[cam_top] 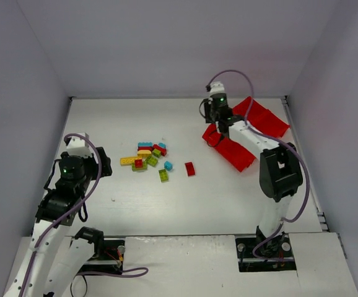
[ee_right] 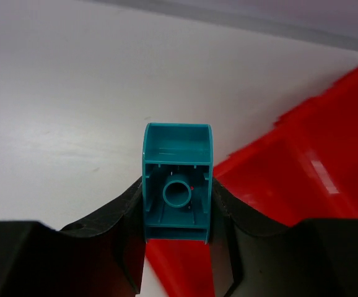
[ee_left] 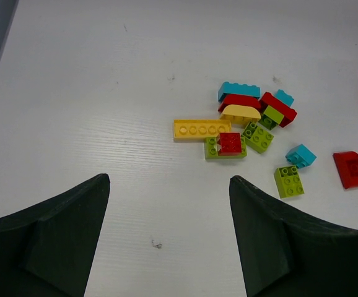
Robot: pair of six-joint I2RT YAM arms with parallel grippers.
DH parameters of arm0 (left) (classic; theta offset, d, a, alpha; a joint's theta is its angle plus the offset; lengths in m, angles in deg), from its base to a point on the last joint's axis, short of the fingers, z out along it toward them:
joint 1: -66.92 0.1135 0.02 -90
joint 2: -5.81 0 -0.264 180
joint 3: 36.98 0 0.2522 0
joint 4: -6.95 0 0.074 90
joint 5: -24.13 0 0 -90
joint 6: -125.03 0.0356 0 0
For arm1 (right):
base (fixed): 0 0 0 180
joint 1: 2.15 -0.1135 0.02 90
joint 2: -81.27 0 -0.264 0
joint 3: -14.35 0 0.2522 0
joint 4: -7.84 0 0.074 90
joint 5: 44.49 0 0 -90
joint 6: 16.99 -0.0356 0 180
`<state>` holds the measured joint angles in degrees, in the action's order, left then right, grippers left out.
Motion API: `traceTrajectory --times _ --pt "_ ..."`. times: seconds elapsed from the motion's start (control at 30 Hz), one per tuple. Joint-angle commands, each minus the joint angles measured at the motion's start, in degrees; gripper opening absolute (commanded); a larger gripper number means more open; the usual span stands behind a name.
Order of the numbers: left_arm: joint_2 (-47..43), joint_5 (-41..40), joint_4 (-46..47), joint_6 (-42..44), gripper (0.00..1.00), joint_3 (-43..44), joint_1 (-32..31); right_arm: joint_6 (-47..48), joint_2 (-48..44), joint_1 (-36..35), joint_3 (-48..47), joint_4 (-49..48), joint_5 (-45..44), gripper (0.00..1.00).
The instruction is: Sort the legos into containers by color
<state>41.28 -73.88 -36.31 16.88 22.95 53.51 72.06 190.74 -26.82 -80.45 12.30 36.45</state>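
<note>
My right gripper moves to the right in the top view next, over the tray's far section (ee_right: 349, 112), and releases the cyan-blue lego (ee_right: 178, 162).
Between the fingers of my right gripper (ee_right: 178, 207) sits a cyan-blue lego (ee_right: 178, 162), its hollow underside facing the wrist camera; the jaws are shut on it. It hangs at the left edge of the red tray of containers (ee_right: 309, 167), as the top view also shows for the right gripper (cam_top: 215, 119) and tray (cam_top: 267, 117). The other legos (cam_top: 147, 156) lie in a loose pile at the table's middle, red, yellow, lime green and cyan. My left gripper (ee_left: 169, 182) stands open over bare table, left of the pile, holding nothing.
Apart from the pile lie a red brick (cam_top: 190, 168), a cyan brick (cam_top: 168, 165) and a green brick (cam_top: 163, 175). A long yellow plate (ee_left: 197, 129) marks the pile's left end. Grey walls close the table on three sides.
</note>
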Motion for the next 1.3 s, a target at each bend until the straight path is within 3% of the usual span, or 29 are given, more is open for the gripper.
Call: traceTrajectory --times 0.0,0.27,0.47,0.7,0.8,0.83,1.07,1.27 --pt "1.10 -0.87 3.92 0.93 0.71 0.85 -0.04 2.27 -4.53 5.76 -2.64 -3.71 -3.68 0.06" --pt "1.89 -0.87 3.66 0.93 0.71 1.02 -0.04 0.95 0.21 16.92 -5.53 -4.32 -3.42 0.07" --pt "2.77 -0.87 3.57 0.93 0.71 1.11 -0.04 -0.81 5.57 20.53 -9.05 -5.02 -2.63 0.09" --pt "3.12 -0.69 3.39 0.93 0.71 1.29 0.05 -0.98 12.60 22.55 -13.71 -5.03 -2.46 0.26" --pt "3.12 -0.60 3.30 0.93 0.72 1.29 0.05 -0.81 13.57 22.64 -15.29 -5.03 -1.23 0.42" --pt "3.12 -0.60 3.30 0.93 0.71 1.29 0.05 -0.81 13.75 22.56 -15.64 -5.03 -0.09 0.51" --pt "2.42 -0.52 2.95 0.84 0.71 1.38 0.05 -0.90 9.28 22.29 -14.34 -4.76 2.55 0.61" --pt "1.19 0.01 3.22 0.75 0.72 1.46 0.05 0.42 -4.95 18.35 -6.08 -4.59 4.31 0.61"
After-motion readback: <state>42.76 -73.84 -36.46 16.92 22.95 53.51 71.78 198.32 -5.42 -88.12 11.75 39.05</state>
